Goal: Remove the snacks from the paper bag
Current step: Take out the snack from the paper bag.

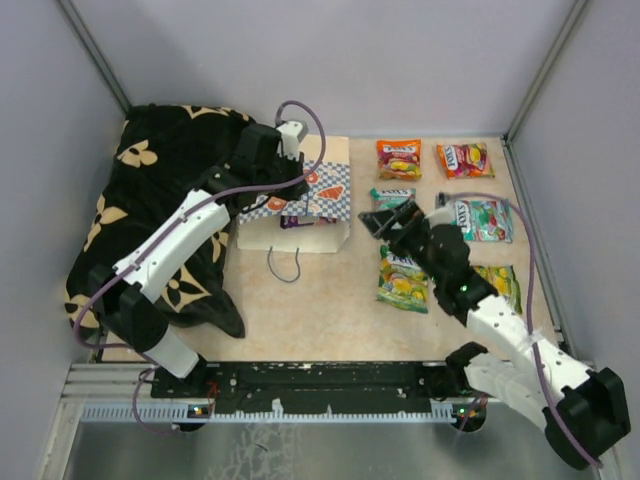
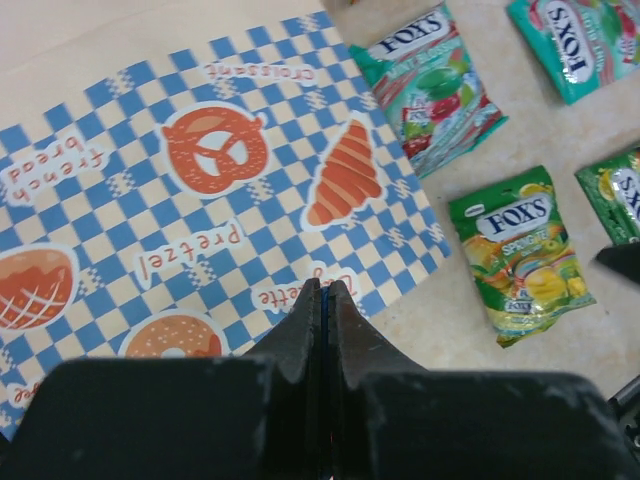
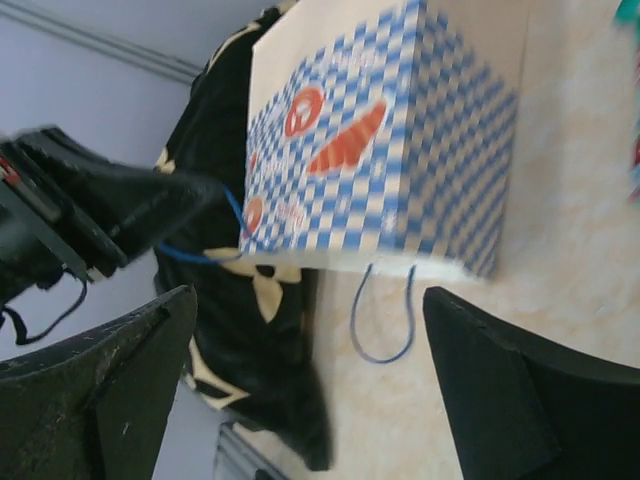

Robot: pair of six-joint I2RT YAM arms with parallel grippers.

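Note:
The right gripper moves down and to the left in the top view into the bag's opening next, where the purple packet's edge [image 1: 311, 220] shows.
The paper bag [image 1: 318, 195] lies on the table with its mouth toward the near edge; it also shows in the left wrist view [image 2: 200, 190] and the right wrist view [image 3: 400, 150]. My left gripper [image 1: 298, 188] [image 2: 326, 292] is shut on one thin blue cord handle [image 3: 215, 250] above the bag. The other handle [image 1: 284, 265] lies loose on the table. My right gripper [image 1: 388, 220] [image 3: 308, 300] is open and empty, right of the bag. Snacks lie on the table: orange [image 1: 398, 158], red [image 1: 464, 159], teal [image 1: 482, 218], teal [image 2: 432, 90], green [image 1: 403, 280] and green [image 1: 500, 285].
A black flower-patterned cloth [image 1: 150, 210] is heaped left of the bag, under my left arm. Grey walls [image 1: 400, 60] close in the back and both sides. The metal rail [image 1: 300, 385] with the arm bases runs along the near edge.

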